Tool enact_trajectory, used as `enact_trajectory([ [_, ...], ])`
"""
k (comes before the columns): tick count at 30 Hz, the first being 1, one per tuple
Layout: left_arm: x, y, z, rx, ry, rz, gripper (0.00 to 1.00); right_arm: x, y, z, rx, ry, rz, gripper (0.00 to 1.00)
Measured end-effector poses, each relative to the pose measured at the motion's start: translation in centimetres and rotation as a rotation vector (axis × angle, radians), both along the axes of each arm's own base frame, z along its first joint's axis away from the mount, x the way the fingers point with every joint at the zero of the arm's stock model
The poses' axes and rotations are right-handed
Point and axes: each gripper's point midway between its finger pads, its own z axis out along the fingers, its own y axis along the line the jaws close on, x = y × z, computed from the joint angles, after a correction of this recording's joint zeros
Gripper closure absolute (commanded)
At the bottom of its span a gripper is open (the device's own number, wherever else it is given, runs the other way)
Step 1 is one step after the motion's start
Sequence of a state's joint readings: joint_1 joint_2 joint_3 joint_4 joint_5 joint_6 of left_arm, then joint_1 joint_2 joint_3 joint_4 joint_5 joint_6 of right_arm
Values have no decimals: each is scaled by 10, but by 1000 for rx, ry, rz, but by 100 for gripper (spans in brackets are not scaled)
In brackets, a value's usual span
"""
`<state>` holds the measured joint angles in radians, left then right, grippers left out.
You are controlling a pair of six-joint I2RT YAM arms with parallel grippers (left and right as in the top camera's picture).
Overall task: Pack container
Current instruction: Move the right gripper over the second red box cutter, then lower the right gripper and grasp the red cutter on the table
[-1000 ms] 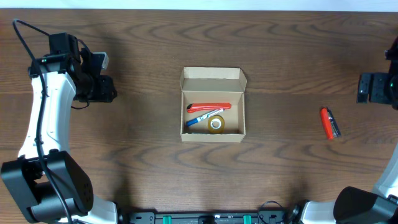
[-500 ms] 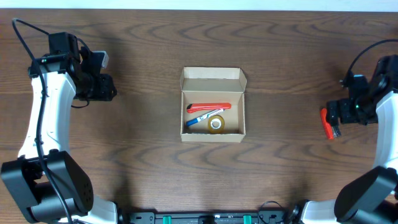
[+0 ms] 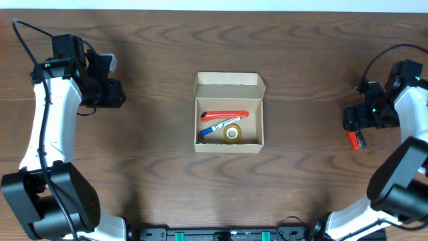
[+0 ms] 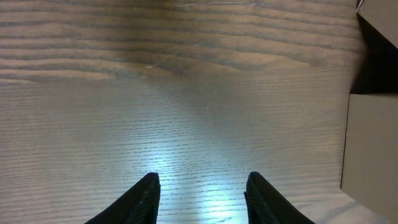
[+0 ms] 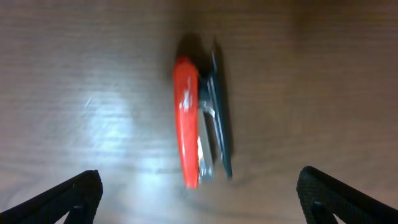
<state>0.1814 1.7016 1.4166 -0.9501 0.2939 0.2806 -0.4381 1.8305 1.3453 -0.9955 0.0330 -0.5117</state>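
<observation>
My right gripper needs to move down onto the stapler (image 3: pixel 355 138) next, with one finger going down along each long side of the stapler.
The container (image 3: pixel 229 87), a tan cardboard box with its flap lid open, sits mid-table. Inside lie a red cutter (image 3: pixel 224 115), a blue marker (image 3: pixel 215 126) and a roll of tape (image 3: pixel 232 134). A red and grey stapler (image 3: pixel 355 138) lies on the table at the right, and shows blurred in the right wrist view (image 5: pixel 198 118). My right gripper (image 3: pixel 354 119) hovers over it, wide open and empty (image 5: pixel 199 193). My left gripper (image 3: pixel 112 94) is open and empty over bare table at the left (image 4: pixel 201 193). The box's edge (image 4: pixel 372 149) shows in the left wrist view.
The dark wooden table (image 3: pixel 154 174) carries only the box and the stapler. The table's far edge (image 3: pixel 214 9) runs along the top.
My right arm has come in from the right edge and moved over the stapler, now partly covering it from above. The left arm and the box have not moved.
</observation>
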Motion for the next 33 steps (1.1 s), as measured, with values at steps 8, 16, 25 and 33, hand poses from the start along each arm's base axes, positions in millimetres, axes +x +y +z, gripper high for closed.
enact_trajectory([
  [8, -1, 0, 0, -4, 6, 15, 56, 16, -7, -14, -16, -31, 13, 1],
  [16, -1, 0, 0, -5, 6, 18, 56, 13, -6, -35, 7, 17, 18, 5],
  [25, -1, 0, 0, -5, 7, 18, 56, 10, -6, -42, 18, 41, 17, 13],
  [33, -1, 0, 0, -5, 6, 18, 56, -3, -9, -42, 33, 79, -10, 12],
])
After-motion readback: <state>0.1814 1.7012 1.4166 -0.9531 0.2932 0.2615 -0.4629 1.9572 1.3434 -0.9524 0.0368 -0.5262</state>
